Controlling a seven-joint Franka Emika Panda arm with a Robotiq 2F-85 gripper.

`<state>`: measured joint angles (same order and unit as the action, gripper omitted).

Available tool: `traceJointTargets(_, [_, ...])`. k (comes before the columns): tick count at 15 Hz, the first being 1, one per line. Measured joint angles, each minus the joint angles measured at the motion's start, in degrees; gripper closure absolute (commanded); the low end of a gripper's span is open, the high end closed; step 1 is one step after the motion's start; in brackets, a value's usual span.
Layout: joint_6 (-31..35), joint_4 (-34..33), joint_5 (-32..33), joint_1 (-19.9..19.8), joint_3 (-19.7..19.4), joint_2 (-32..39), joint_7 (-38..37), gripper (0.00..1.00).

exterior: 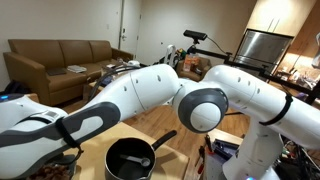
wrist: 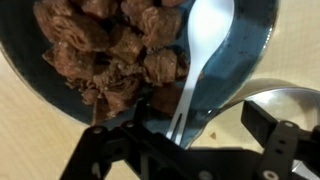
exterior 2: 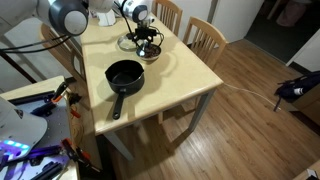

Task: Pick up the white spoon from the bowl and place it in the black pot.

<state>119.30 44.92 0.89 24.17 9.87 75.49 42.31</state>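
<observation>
My gripper will next shift slightly toward the spoon handle's loose end (wrist: 177, 134) and close its open fingers from both sides, as the spoon handle already lies between them.
The bowl (wrist: 250, 40) has a blue-grey rim and holds brown chunks (wrist: 100, 45). The white spoon (wrist: 205, 45) lies in it, its handle pointing over the rim toward me. My gripper (wrist: 185, 135) is open, with a dark finger on each side of the spoon handle and low over the bowl's edge. In an exterior view the gripper (exterior 2: 148, 40) hangs over the bowl at the far end of the table. The black pot (exterior 2: 124, 74) stands mid-table with its long handle toward the near edge. It also shows in an exterior view (exterior: 130, 158). The pot's inside holds a small white scoop.
The wooden table (exterior 2: 180, 75) has two chairs (exterior 2: 205, 35) on its far side. A shiny grey curved surface (wrist: 290, 100) lies next to the bowl. The white arm (exterior: 170, 90) spans the table. A brown sofa (exterior: 60, 55) stands behind.
</observation>
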Motion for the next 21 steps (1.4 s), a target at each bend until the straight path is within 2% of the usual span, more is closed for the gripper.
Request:
traceJointTargets(8, [2.8, -1.7, -0.6, 0.0, 0.0, 0.9, -4.0, 0.00])
traceJointTargets(9, [2.8, -2.0, -0.6, 0.0, 0.0, 0.9, -4.2, 0.07])
traceJointTargets(10, [2.8, -2.5, -0.6, 0.1, 0.0, 0.8, -4.4, 0.26])
traceJointTargets(13, [2.8, -3.4, -0.6, 0.1, 0.0, 0.9, -4.7, 0.47])
traceJointTargets(21, [3.1, -3.5, -0.6, 0.5, 0.5, 1.1, -4.7, 0.96])
